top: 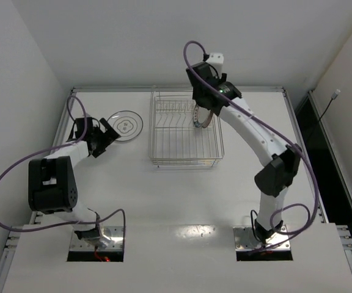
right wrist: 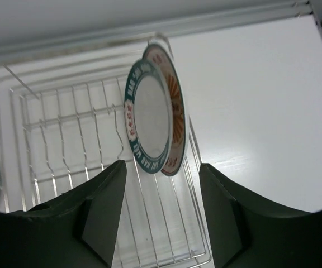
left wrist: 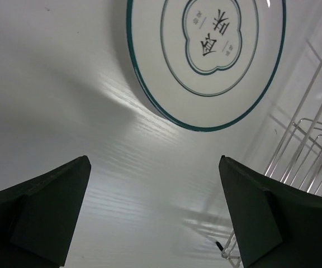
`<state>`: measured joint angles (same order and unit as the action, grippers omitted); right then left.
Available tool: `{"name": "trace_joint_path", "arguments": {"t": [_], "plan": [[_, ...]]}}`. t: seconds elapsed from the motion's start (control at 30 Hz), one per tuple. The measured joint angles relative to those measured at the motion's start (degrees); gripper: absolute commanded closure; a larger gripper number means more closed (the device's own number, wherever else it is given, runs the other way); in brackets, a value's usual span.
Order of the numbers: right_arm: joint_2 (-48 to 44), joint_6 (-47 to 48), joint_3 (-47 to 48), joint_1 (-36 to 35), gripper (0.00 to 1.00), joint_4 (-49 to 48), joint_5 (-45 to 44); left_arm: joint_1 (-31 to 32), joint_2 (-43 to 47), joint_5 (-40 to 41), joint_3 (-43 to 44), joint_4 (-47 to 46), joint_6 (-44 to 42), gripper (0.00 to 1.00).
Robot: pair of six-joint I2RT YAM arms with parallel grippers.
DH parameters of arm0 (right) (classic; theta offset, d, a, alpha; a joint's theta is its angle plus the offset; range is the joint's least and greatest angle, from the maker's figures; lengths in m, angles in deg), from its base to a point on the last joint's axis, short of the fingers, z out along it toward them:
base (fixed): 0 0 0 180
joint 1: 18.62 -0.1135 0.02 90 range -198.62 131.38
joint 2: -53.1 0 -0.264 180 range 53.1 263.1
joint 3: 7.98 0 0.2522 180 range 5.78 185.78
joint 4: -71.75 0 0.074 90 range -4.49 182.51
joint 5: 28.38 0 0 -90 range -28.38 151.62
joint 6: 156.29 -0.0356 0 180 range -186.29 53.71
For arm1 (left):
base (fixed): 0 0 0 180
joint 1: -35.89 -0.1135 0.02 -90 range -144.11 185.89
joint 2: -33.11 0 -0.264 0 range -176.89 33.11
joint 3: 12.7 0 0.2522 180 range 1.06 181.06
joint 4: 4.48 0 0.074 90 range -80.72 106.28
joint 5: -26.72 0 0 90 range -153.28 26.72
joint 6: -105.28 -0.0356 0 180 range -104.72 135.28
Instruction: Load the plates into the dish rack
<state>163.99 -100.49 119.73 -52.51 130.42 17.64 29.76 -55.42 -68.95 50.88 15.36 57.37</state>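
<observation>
My left gripper is higher than the plate and still short of its near rim (top: pixel 115 138), which is on the side away from the rack (top: pixel 176 137), and should move outward, lower and tilt flatter to reach it, since the white plate lies flat.
The dish rack (top: pixel 176 137) stands at the table's far middle. Two plates stand upright in its right side, leaning together. In the right wrist view they are the teal lettered-rim plate (right wrist: pixel 148 125) and, behind it, the orange sunburst plate (right wrist: pixel 176 109). My right gripper (top: pixel 208 93) hovers above them, open and empty (right wrist: pixel 161 218). The white plate with a thin dark rim (top: pixel 126 126) lies flat on the table left of the rack. My left gripper (top: pixel 107 135) is just in front of it, open and empty (left wrist: pixel 155 212). The plate (left wrist: pixel 206 56) fills the top of the left wrist view.
The rack's wire corner (left wrist: pixel 309 162) shows at the right of the left wrist view, close to the white plate. A raised rim (top: pixel 176 89) runs along the table's far edge behind the rack. White walls close in on the left and back.
</observation>
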Motion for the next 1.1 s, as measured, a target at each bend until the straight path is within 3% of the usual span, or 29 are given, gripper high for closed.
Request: {"name": "trace_joint_path", "arguments": {"t": [0.33, 0.57, 0.77, 1.0, 1.1], "plan": [[-15.4, 2.6, -6.0, 1.1, 0.45, -8.5, -0.4, -8.4, -11.1, -17.5, -4.2, -18.9, 6.2, 0.06], [-17.1, 3.0, -9.8, 2.6, 0.44, -12.0, 1.0, -11.8, -17.5, -26.1, -3.8, -29.8, 13.4, 0.20], [-17.1, 2.9, -12.0, 4.2, 0.44, -12.8, 2.6, -11.9, -22.2, -28.3, -0.8, -32.2, 15.6, 0.37], [-20.1, 2.9, -15.6, 5.9, 0.44, -14.7, 5.4, -11.5, -24.9, -29.2, 3.5, -28.9, 15.6, 0.44], [-21.7, 2.7, -16.5, 6.6, 0.44, -15.8, 6.7, -10.8, -27.3, -28.8, 8.4, -24.3, 14.9, 0.58]]}}
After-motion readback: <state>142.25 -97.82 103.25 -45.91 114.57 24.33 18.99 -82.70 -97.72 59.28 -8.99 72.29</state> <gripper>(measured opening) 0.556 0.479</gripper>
